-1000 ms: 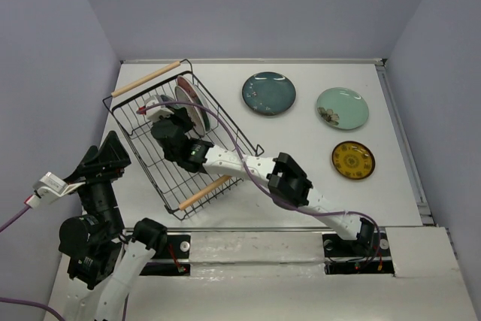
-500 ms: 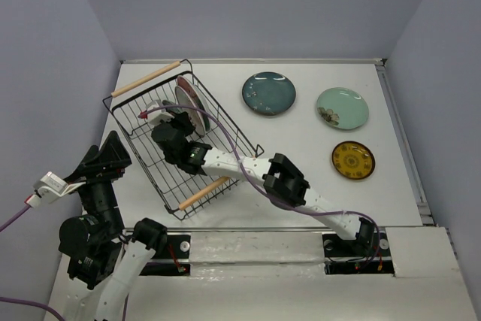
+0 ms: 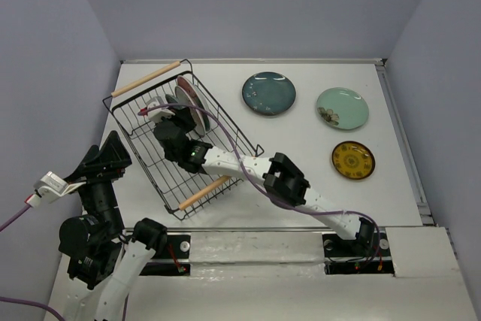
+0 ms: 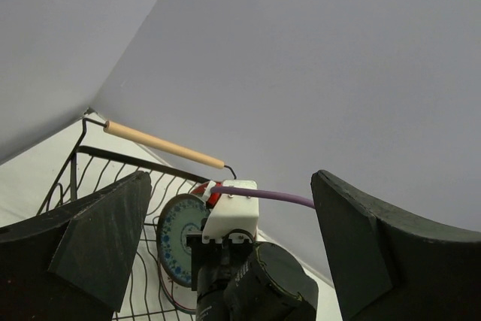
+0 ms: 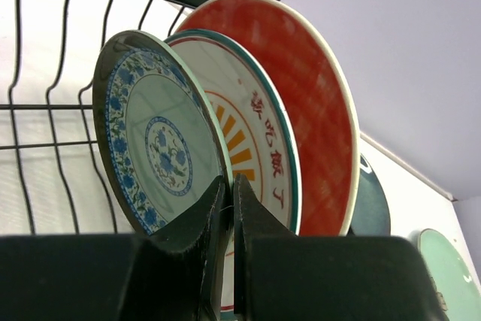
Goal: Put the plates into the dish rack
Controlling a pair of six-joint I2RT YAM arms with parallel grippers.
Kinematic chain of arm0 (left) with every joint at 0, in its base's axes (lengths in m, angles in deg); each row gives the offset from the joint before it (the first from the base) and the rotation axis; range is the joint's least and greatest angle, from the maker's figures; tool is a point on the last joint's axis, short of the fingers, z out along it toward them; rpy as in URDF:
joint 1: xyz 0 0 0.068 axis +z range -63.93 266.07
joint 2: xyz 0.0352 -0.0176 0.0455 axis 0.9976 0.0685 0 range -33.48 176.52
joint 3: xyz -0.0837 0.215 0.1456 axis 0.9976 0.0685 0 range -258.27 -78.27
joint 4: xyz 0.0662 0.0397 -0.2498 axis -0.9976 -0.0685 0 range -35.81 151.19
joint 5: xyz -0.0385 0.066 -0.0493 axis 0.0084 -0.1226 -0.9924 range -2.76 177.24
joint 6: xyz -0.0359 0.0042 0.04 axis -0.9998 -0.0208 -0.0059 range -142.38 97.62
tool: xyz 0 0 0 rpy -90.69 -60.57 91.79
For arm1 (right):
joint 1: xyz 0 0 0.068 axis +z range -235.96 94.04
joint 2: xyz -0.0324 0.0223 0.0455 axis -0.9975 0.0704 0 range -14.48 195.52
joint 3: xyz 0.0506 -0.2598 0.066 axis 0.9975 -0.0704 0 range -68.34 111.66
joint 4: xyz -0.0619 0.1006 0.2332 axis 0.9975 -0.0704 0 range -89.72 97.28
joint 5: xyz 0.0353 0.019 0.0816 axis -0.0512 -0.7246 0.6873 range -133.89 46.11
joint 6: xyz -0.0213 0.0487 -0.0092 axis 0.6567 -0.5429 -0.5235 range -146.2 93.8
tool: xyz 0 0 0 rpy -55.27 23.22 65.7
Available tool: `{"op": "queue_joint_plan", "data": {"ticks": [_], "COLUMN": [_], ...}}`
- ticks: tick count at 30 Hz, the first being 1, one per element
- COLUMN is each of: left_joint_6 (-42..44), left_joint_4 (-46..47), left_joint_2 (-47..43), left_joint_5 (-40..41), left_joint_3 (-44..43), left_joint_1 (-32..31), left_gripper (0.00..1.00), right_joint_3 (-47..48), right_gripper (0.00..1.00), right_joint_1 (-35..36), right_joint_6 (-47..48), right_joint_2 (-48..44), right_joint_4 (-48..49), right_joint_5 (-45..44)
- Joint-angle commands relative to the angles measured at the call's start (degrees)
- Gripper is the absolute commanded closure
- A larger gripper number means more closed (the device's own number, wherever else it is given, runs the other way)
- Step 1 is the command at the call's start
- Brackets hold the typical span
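Observation:
My right gripper lowers slightly and shifts toward the cream-orange plate next, to get the small teal patterned plate beside the plates already standing on edge.
The black wire dish rack (image 3: 140, 157) lies at the table's left. In the right wrist view three plates stand on edge in it: red (image 5: 316, 103), cream-orange (image 5: 259, 152) and small blue patterned (image 5: 154, 152). My right gripper (image 5: 232, 183) is shut on the lower rim of the small blue patterned plate, inside the rack (image 3: 170, 119). The dark teal plate (image 3: 268, 93), pale mint plate (image 3: 342, 107) and small yellow plate (image 3: 353, 160) lie flat on the table. My left gripper (image 3: 105, 162) is open and empty, raised left of the rack, with fingers (image 4: 98, 238) wide apart.
The rack's two wooden handles (image 3: 146, 78) (image 3: 203, 192) are at its far and near ends. The right arm (image 3: 282, 180) stretches diagonally from its base to the rack. A raised ledge (image 3: 402, 140) runs along the table's right edge.
My right gripper has edged slightly toward the rack's far end with the patterned plate, bringing it closer to the cream-orange plate. The left arm has not moved.

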Motion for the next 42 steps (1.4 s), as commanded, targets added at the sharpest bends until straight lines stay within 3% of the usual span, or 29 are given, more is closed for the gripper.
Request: {"op": "queue_joint_plan", "data": {"ticks": [1, 26, 28, 29, 33, 38, 42], "left_joint_6": [-0.7, -0.6, -0.7, -0.7, -0.6, -0.6, -0.1], "left_joint_4": [2.4, 2.3, 2.3, 2.3, 2.3, 2.4, 2.9], "left_joint_2": [0.6, 0.4, 0.4, 0.4, 0.4, 0.6, 0.8], "left_joint_5": [0.7, 0.3, 0.3, 0.2, 0.0, -0.5, -2.1], "left_joint_3": [-1.7, -1.6, -1.7, -1.7, -1.7, -1.5, -1.4], "left_joint_1": [-0.2, -0.2, -0.2, -0.2, -0.2, -0.3, -0.6], "left_gripper": [0.01, 0.01, 0.01, 0.01, 0.01, 0.01, 0.01], "right_joint_3": [0.3, -3.0, -3.2, -3.2, -3.3, -5.4, -17.2], "right_gripper": [0.93, 0.93, 0.87, 0.76, 0.54, 0.53, 0.52], "right_joint_1": [-0.6, -0.6, -0.6, -0.6, -0.6, -0.6, -1.2], "right_joint_6": [1.4, -7.2, -7.8, -8.2, -9.1, -16.5, -28.9], "right_joint_2": [-3.1, -1.8, -2.1, -2.8, -5.3, -14.7, -27.8], "right_joint_4": [5.6, -0.3, -0.4, -0.4, -0.6, -7.0, -11.7], "right_joint_5": [-2.8, -0.2, -0.3, -0.2, 1.7, 7.7, 19.1]}}
